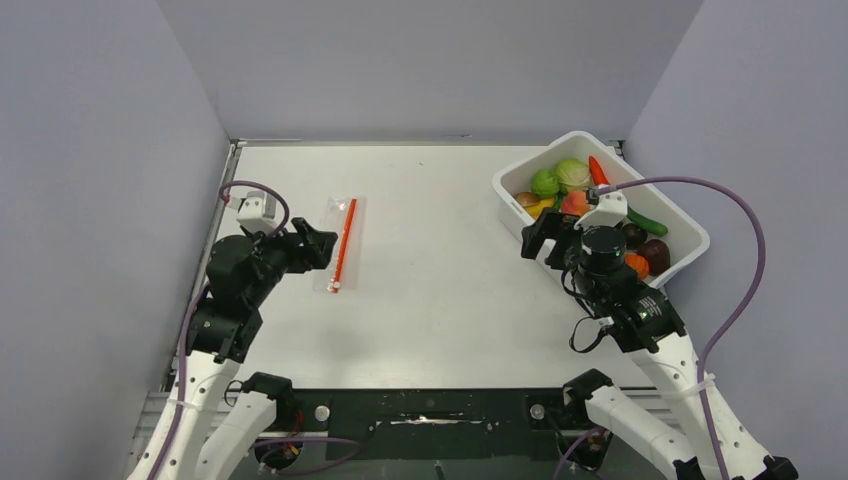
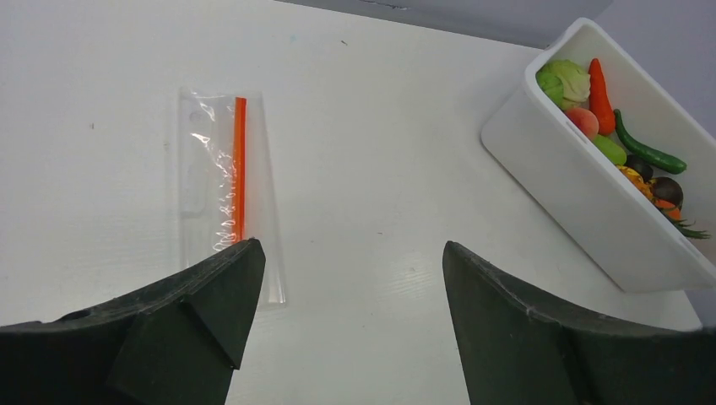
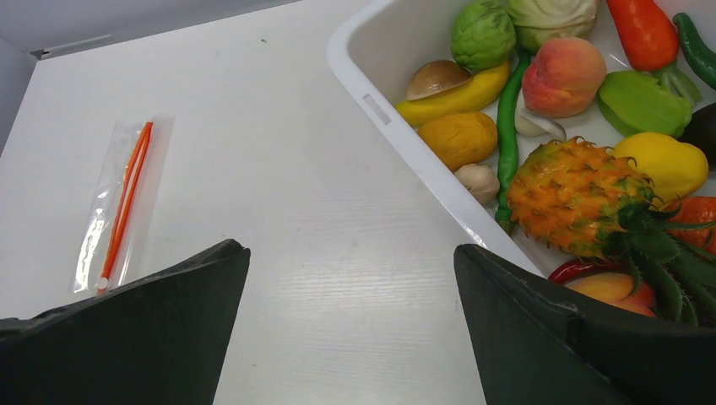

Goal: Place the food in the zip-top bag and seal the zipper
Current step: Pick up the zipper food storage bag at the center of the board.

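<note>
The left gripper tilts down and lowers onto the near zipper end of the zip-top bag next.
The zip-top bag (image 1: 340, 245) lies flat and empty on the table at the left. Its red-orange zipper (image 1: 346, 238) runs along its length. My left gripper (image 1: 322, 248) is open at the bag's left edge; in the left wrist view (image 2: 350, 245) the bag (image 2: 221, 186) lies just ahead of the left finger. The food sits in a white tub (image 1: 537, 157) at the right: peach (image 3: 563, 65), green ball (image 3: 482, 34), orange bumpy fruit (image 3: 578, 194), red carrot (image 3: 645, 29). My right gripper (image 1: 550, 232) is open and empty over the tub's near-left rim (image 3: 397, 126).
The tub also holds a banana (image 3: 456, 97), a green bean (image 3: 507, 126), a cucumber (image 2: 648, 152) and several other toys. Grey walls close in the table on the left, back and right.
</note>
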Tool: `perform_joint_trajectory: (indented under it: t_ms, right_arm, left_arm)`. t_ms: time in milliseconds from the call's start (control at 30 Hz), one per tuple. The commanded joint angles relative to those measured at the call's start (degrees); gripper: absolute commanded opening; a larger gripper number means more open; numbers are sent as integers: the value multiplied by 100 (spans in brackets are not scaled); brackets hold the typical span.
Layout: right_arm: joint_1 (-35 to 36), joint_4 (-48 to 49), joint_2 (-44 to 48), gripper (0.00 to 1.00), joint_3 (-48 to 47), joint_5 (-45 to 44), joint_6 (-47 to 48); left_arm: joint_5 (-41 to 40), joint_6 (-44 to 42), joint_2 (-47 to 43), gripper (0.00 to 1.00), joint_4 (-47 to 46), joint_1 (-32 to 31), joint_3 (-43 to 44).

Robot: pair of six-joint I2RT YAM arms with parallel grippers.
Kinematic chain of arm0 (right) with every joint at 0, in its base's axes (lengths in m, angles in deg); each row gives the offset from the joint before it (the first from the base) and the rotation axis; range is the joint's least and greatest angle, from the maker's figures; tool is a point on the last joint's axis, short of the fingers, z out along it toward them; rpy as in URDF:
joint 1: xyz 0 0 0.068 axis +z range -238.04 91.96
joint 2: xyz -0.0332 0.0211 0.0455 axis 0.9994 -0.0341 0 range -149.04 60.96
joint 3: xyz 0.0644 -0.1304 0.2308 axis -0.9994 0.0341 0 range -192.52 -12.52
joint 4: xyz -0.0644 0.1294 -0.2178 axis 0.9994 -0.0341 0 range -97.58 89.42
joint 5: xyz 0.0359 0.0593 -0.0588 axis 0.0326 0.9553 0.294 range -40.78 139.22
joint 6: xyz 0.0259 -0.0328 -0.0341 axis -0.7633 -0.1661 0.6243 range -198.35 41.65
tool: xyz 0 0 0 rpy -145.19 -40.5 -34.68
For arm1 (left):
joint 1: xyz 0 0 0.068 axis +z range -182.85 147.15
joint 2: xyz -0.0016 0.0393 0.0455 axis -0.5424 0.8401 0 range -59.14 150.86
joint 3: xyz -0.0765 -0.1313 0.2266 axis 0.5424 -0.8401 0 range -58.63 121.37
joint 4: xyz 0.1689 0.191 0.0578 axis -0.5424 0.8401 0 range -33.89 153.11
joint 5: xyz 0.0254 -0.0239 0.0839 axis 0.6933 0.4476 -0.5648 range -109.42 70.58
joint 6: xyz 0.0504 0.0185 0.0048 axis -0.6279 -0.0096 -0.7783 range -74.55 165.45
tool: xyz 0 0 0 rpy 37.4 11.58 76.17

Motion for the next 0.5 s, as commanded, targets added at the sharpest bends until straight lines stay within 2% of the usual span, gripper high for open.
perform_joint_trajectory:
  t_ms: [0, 267, 467]
  right_arm:
    - [54, 131, 116, 98, -187, -99, -37]
    - [42, 182, 122, 98, -121, -65, -59]
    - [44, 223, 129, 98, -124, -71, -15]
  left_arm:
    - [-97, -4, -101, 78, -175, -28, 106]
    - [-368, 22, 345, 78, -38, -27, 92]
    - [-1117, 410, 1054, 78, 77, -26, 106]
